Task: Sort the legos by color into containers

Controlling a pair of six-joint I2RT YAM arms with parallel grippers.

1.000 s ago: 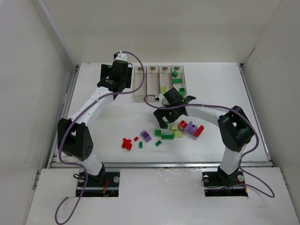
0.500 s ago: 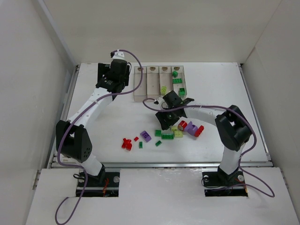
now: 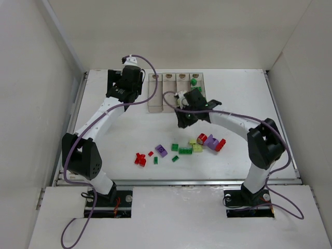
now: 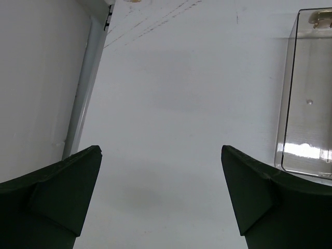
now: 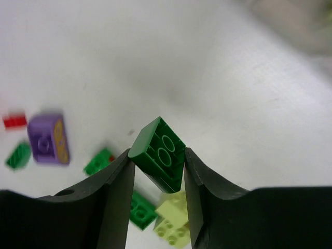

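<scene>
I need to move my right gripper outward and to the right in the top view next, over the bin holding green legos, to let go of its dark green lego, because the colors match.
My right gripper (image 5: 156, 152) is shut on a dark green lego (image 5: 158, 155) and holds it tilted, studded top showing, above the table. In the top view this gripper (image 3: 182, 120) hangs just in front of the containers (image 3: 155, 94), a row of clear bins. The rightmost bin holds a green lego (image 3: 194, 81). Loose legos lie below: purple (image 5: 47, 139), red (image 5: 14, 121), green (image 5: 98, 161) and yellow-green (image 5: 171, 218). My left gripper (image 4: 160, 149) is open and empty over bare table, left of the leftmost bin (image 4: 306, 104).
Loose legos are spread across the near middle of the table: a red cluster (image 3: 140, 158), a purple one (image 3: 161, 150), green ones (image 3: 185, 150) and a red-and-purple group (image 3: 212, 141). White walls surround the table, and a metal rail (image 4: 83, 93) runs along its left edge.
My right gripper closed on a green lego in the pile and rose with it toward the bins. The left arm shifted slightly at first, then stayed still and open.
</scene>
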